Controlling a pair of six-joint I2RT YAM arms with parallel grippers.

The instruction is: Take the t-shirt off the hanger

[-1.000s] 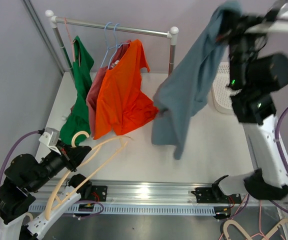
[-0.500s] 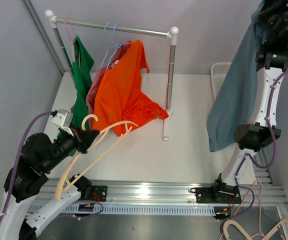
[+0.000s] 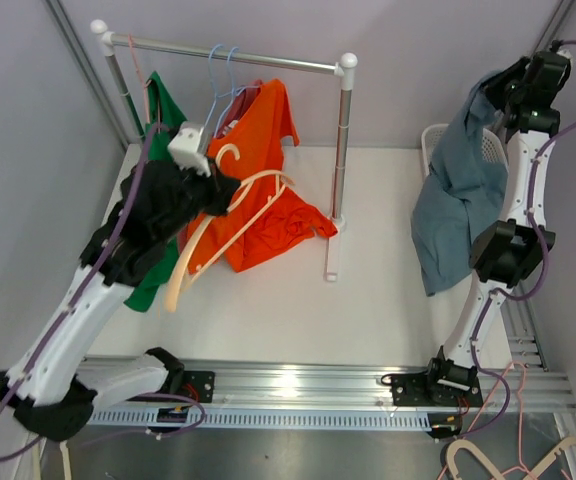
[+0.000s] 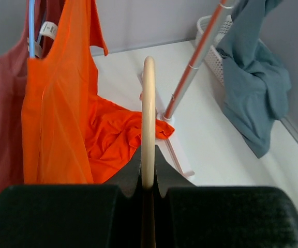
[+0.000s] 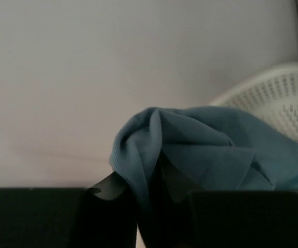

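Note:
I will next lift the wooden hanger, now free of the t-shirt (image 3: 458, 200), outward and up with my left gripper, hook it over the rack's free bar (image 3: 301, 64) beside the post and release it.
The grey-blue t-shirt (image 3: 458, 200) hangs off the hanger at the far right, its top bunched between the fingers of my right gripper (image 3: 498, 92), which is shut on it. In the right wrist view the cloth (image 5: 200, 150) folds over the right gripper (image 5: 151, 181). The bare cream hanger (image 3: 264, 178) is held up in front of the rack by my left gripper (image 3: 218, 190). In the left wrist view the hanger (image 4: 148, 113) stands straight out of the left gripper (image 4: 148, 170), pinched between its pads.
A white rack (image 3: 238, 55) with a post (image 3: 343, 150) carries an orange shirt (image 3: 248, 190) and a pink one on blue hangers, and a green one on a pink hanger. A white mesh basket (image 3: 436, 140) sits behind the grey-blue t-shirt.
My left arm lifted the cream hanger from the front left up to the rack. My right arm swung the t-shirt to the far right and lowered it by the basket.

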